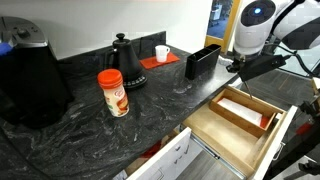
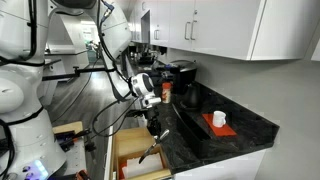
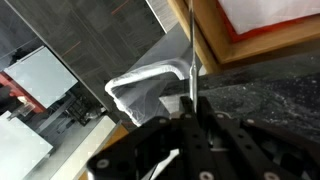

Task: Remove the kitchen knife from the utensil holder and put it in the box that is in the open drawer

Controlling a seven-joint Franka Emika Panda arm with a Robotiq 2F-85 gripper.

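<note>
My gripper tips downward over the pale inside of the box (image 3: 262, 14) next and releases the knife there. The kitchen knife (image 3: 190, 50) has its blade slanting across the wood rim.
My gripper (image 1: 243, 68) is shut on the kitchen knife (image 3: 190, 50); in the wrist view its thin blade runs straight up from between the fingers (image 3: 190, 108). In an exterior view the knife (image 2: 155, 147) hangs slanted below the gripper (image 2: 151, 122), over the open drawer (image 2: 133, 165). The drawer (image 1: 222, 132) is light wood with a white front. The box (image 1: 245, 110), a long shallow tray with a pale inside and a red end, lies in it; its wood rim shows in the wrist view (image 3: 212, 40). The black utensil holder (image 1: 202, 61) stands on the counter beside the gripper.
On the dark marble counter stand a black gooseneck kettle (image 1: 123, 61), an orange-lidded jar (image 1: 113, 93), a white cup on a red mat (image 1: 161, 53) and a large black appliance (image 1: 30, 80). White crumpled plastic (image 3: 145, 85) shows to the left of the knife in the wrist view.
</note>
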